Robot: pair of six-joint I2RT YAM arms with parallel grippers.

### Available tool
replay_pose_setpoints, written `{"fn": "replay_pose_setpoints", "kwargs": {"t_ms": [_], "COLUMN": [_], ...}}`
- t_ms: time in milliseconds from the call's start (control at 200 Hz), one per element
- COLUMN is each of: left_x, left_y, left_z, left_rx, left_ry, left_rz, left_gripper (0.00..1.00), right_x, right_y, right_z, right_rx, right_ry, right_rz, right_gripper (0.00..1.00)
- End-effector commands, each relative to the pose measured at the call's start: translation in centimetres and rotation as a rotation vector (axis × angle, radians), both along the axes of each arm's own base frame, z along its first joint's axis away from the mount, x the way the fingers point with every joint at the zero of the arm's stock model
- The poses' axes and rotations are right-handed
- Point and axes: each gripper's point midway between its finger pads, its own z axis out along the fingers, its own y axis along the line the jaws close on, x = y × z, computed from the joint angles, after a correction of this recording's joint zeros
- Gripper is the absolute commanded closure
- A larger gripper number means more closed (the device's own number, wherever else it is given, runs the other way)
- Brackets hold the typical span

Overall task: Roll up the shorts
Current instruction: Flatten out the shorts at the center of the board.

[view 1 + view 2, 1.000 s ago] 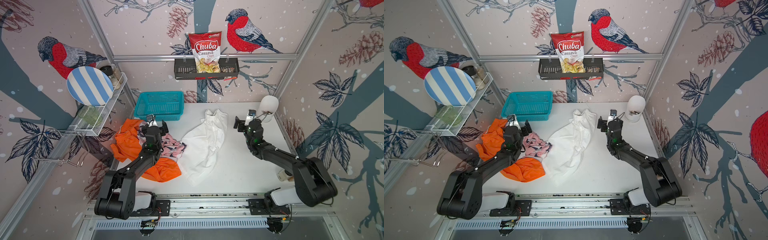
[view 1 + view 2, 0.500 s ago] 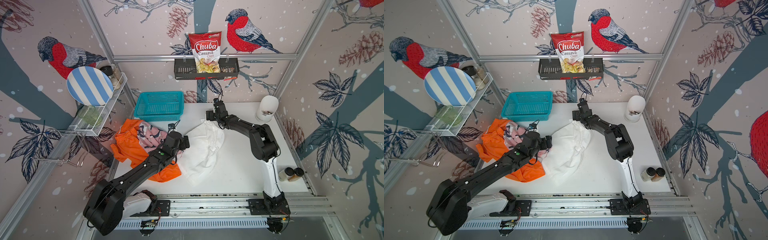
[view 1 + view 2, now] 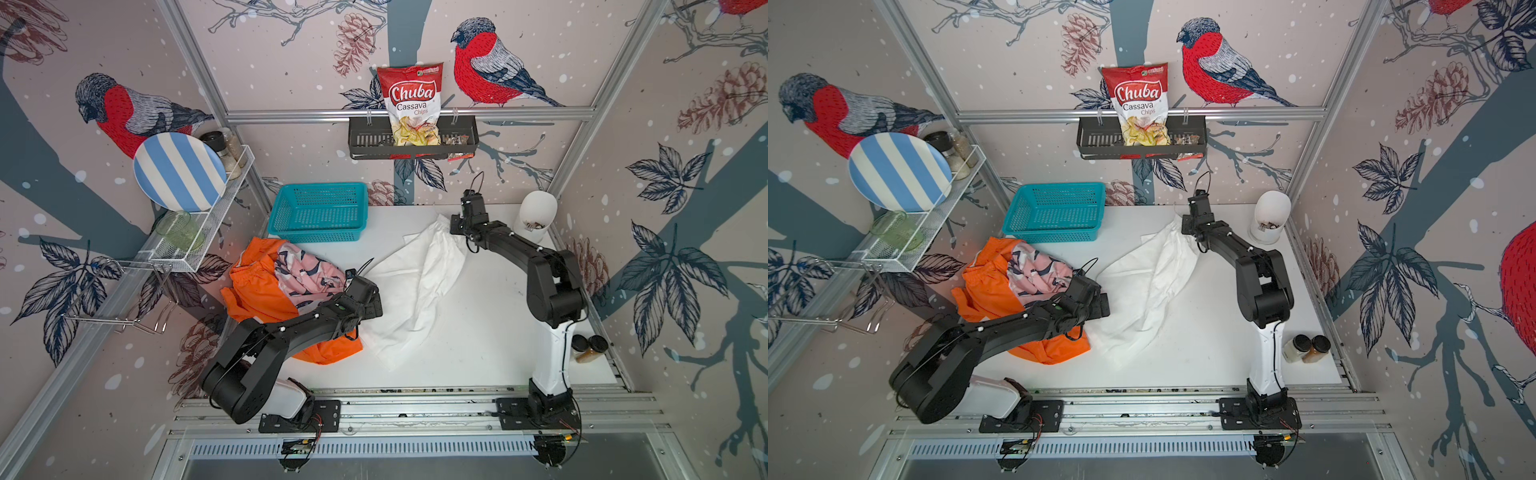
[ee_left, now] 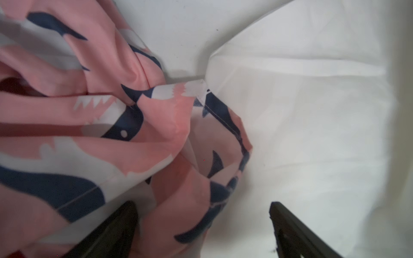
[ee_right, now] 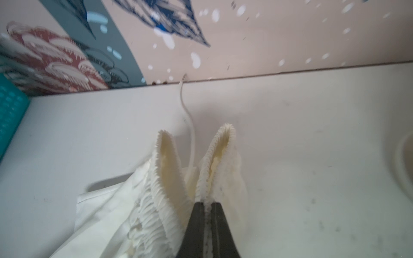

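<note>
The table's middle lies back from my right gripper, so my gripper will raise the waistband [image 5: 161, 178] and carry it back, to release it there while still well above the table.
The white shorts [image 3: 415, 286] [image 3: 1142, 286] lie stretched across the middle of the table. My right gripper [image 3: 455, 224] [image 5: 207, 205] is shut on their gathered waistband [image 5: 161, 178] at the far end, lifting it slightly. The pink shark-print shorts [image 3: 307, 270] [image 4: 89, 134] lie crumpled on the orange shorts [image 3: 257, 299] at the left. My left gripper [image 3: 374, 299] [image 4: 203, 214] is open, low over the seam where the pink pair meets the white shorts [image 4: 312, 111]. A fold of pink cloth sits between its fingers [image 4: 120, 227].
A teal basket [image 3: 320, 212] stands at the back left and a white jar [image 3: 536, 216] at the back right near my right wrist. Two spice jars [image 3: 588, 347] sit at the right front edge. A wire rack with a striped plate [image 3: 178, 172] hangs on the left wall.
The right arm swung from the right side to the white shorts' waistband and shut on it. The left arm moved from the orange and pink pile toward the white shorts' left edge, staying open.
</note>
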Motion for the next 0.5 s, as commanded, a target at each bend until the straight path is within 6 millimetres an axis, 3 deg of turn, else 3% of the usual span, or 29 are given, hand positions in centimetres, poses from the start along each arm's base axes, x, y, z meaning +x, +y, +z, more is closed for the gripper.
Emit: {"fn": "replay_pose_setpoints", "kwargs": {"t_ms": [0, 120, 265, 395, 490], "left_x": [1.3, 2.5, 4.0, 4.7, 4.8], "left_y": [0.4, 2.2, 4.1, 4.3, 4.3], "left_z": [-0.2, -0.4, 0.4, 1.9, 4.1], "left_rx": [-0.017, -0.021, -0.034, -0.049, -0.072], "left_ry": [-0.003, 0.001, -0.011, -0.034, -0.077], "left_rz": [0.009, 0.043, 0.082, 0.085, 0.090], "left_gripper": [0.04, 0.04, 0.04, 0.05, 0.05], "right_x": [0.4, 0.3, -1.0, -3.5, -6.5], "right_y": [-1.5, -2.4, -1.7, 1.4, 5.0], "right_z": [6.0, 14.0, 24.6, 32.6, 35.0], "right_rx": [0.056, 0.090, 0.193, 0.258, 0.239], "right_ry": [-0.110, -0.257, -0.491, -0.677, -0.724], "right_rz": [-0.006, -0.015, 0.022, 0.136, 0.238], "right_gripper": [1.00, 1.00, 1.00, 1.00, 1.00]}}
